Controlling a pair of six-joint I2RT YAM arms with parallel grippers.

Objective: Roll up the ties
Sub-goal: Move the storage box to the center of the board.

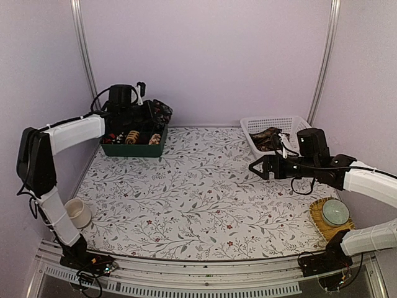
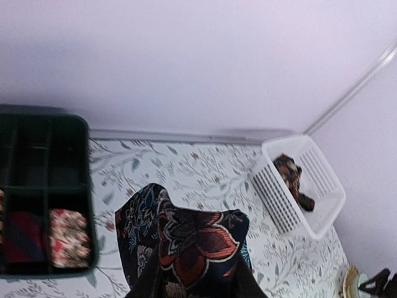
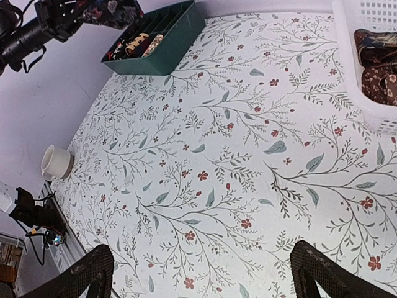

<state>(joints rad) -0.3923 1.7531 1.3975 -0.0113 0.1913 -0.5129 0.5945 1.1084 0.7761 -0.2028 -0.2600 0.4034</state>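
The near section of the tray already has a rolled tie in it. My left gripper will next lower over the tray's empty far section [image 2: 67,154] nearest the basket to release the dark floral tie [image 2: 186,239].
My left gripper [image 1: 147,113] is shut on a dark floral tie [image 1: 161,112], bunched into a bundle and held in the air over the right end of the dark green tray [image 1: 133,151]. In the left wrist view this tie [image 2: 186,239] fills the space between my fingers [image 2: 147,284]. Rolled ties [image 1: 131,138] sit in the tray's compartments, one red-patterned [image 2: 68,239]. More ties [image 1: 268,139] lie loose in the white basket [image 1: 291,121]. My right gripper [image 1: 255,167] hovers open over the cloth beside the basket, holding nothing; its fingertips [image 3: 93,273] stand wide apart.
A white cup [image 1: 77,212] stands at the near left of the floral tablecloth [image 1: 198,192]. A pale green bowl [image 1: 335,212] rests on a woven coaster at the near right. Walls close the back and both sides.
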